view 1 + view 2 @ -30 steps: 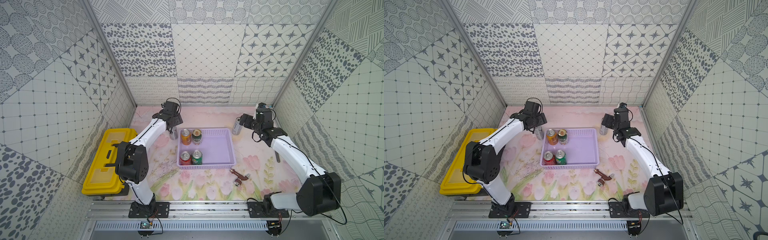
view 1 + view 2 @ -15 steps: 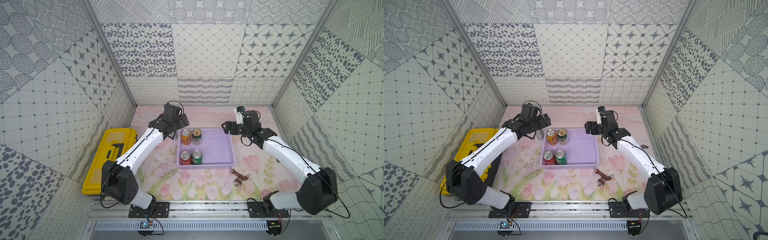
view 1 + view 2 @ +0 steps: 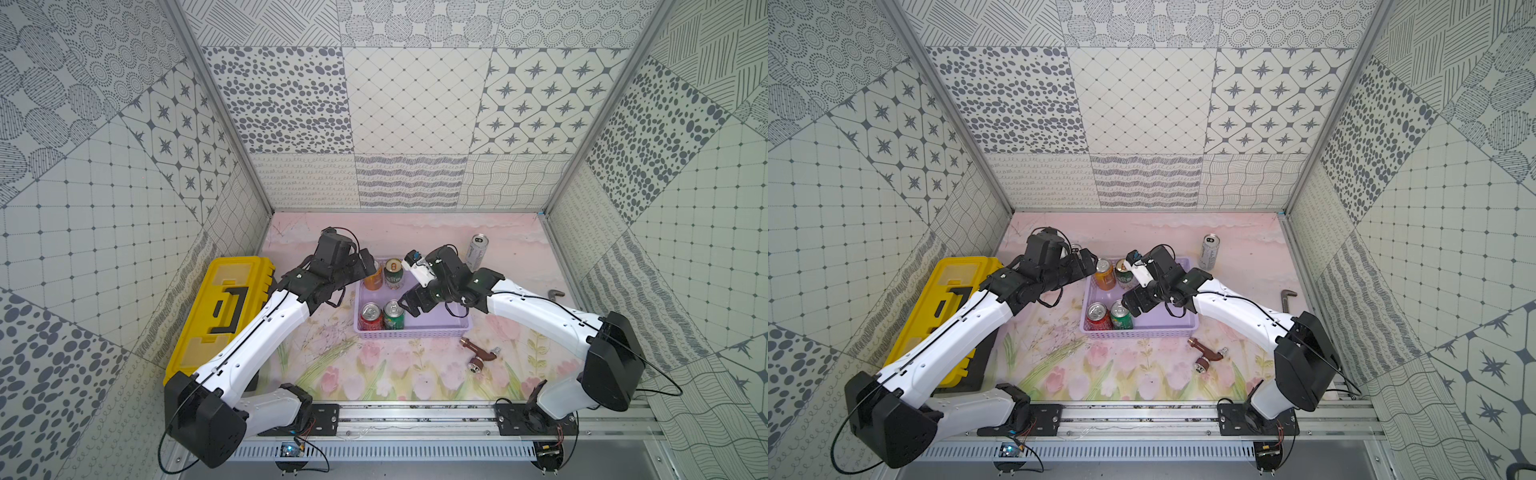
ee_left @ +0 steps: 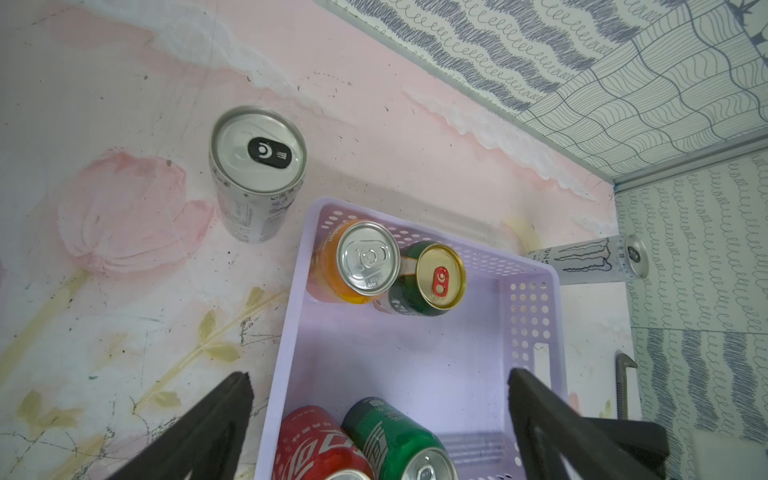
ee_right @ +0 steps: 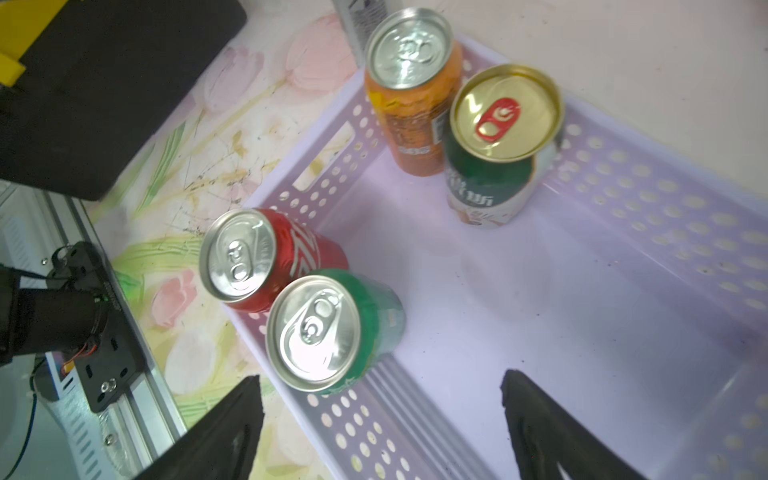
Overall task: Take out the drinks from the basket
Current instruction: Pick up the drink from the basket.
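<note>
My right gripper is above the upper end of the bright green can (image 3: 393, 316) (image 5: 328, 328), which stands toward the red can. It will bring its open fingers that way and down around it.
The lilac basket (image 3: 440, 328) holds an orange can (image 3: 372, 279) and a gold-topped dark green can (image 3: 393, 274) at its far left corner. A red can (image 3: 370, 316) and a bright green can (image 3: 393, 316) stand at its near left. One slim silver can (image 3: 476, 251) stands on the mat behind the basket's right end. Another slim can (image 4: 257, 174) stands outside its far left corner. My left gripper (image 3: 368, 266) hovers open beside the orange can. My right gripper (image 5: 380, 403) is open over the basket, close to the bright green can (image 5: 328, 328).
A yellow toolbox (image 3: 224, 307) with a black handle lies along the left wall under my left arm. A brown tap fitting (image 3: 478, 353) lies on the mat in front of the basket. A bent metal key (image 3: 555, 294) rests near the right wall.
Both arms have swung inward from the slim cans outside the basket to positions over it. The slim cans stay standing on the mat. Both grippers stay open.
</note>
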Robot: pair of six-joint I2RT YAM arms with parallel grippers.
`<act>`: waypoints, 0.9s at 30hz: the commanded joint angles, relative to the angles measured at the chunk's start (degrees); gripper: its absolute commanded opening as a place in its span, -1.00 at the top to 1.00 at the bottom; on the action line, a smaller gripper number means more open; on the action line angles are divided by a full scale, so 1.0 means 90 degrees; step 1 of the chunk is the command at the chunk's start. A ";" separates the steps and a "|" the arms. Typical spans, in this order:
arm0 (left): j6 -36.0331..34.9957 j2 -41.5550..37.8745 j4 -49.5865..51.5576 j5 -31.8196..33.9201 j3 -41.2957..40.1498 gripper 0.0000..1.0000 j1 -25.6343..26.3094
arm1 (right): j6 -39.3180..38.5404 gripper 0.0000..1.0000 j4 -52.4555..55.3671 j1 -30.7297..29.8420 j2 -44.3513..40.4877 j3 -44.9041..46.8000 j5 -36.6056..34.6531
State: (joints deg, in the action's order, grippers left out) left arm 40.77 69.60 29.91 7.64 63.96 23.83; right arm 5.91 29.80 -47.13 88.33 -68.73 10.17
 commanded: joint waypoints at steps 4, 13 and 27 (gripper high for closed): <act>0.0139 -0.0336 0.0184 -0.0311 -0.0205 -1.00 0.0018 | -0.0365 -0.86 0.0038 -0.0328 0.0368 -0.0349 -0.0084; 0.0076 -0.0333 0.0192 -0.0263 -0.0264 -0.99 0.0018 | -0.0554 -0.78 -0.0017 -0.0549 0.0995 -0.0607 -0.0378; 0.0028 -0.0256 0.0210 -0.0249 -0.0278 -1.00 0.0018 | -0.0559 -0.51 -0.0176 -0.0544 0.1559 -0.0807 -0.0181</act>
State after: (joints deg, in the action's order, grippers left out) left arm 41.74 67.07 31.86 6.07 61.39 23.92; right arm 1.04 30.06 -51.90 101.25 -74.56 8.12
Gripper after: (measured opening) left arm 0.996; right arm 0.759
